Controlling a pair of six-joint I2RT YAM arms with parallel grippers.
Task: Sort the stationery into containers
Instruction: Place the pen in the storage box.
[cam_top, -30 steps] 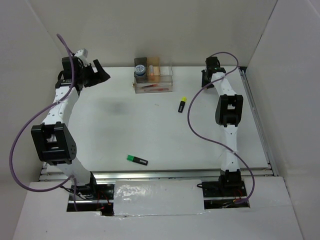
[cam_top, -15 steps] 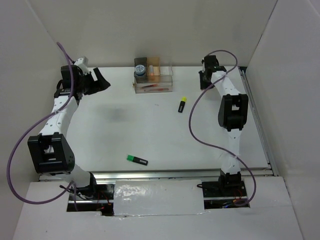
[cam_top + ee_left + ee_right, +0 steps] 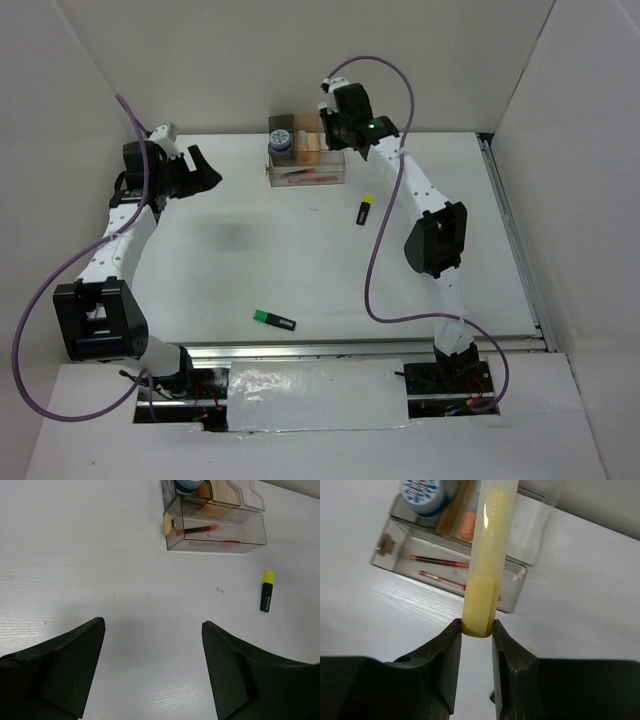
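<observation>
My right gripper shifts to the left in the top view and down over the organiser's tan middle section [image 3: 306,141] [image 3: 460,515] next, since the orange marker already sits there.
The clear organiser [image 3: 330,172] stands at the back middle. It also shows in the left wrist view [image 3: 252,530] and the right wrist view [image 3: 517,587]. Its front tray holds thin red pens [image 3: 440,560]. A rear compartment holds the round blue-grey tin [image 3: 425,490]; an orange marker [image 3: 466,530] stands beside it. My right gripper [image 3: 335,125] hovers over the organiser, shut [image 3: 477,630] on the pale yellow stick [image 3: 487,545]. My left gripper [image 3: 205,170] is open and empty [image 3: 152,645] at the back left. A yellow-ended highlighter [image 3: 364,209] and a green-ended highlighter [image 3: 273,319] lie on the table.
White walls close in the table on the left, back and right. A metal rail [image 3: 510,230] runs along the right edge. The yellow-ended highlighter also shows in the left wrist view [image 3: 267,591], right of the organiser.
My right arm has swung from the back right corner leftward to over the organiser, carrying the stick. My left gripper has shifted slightly.
</observation>
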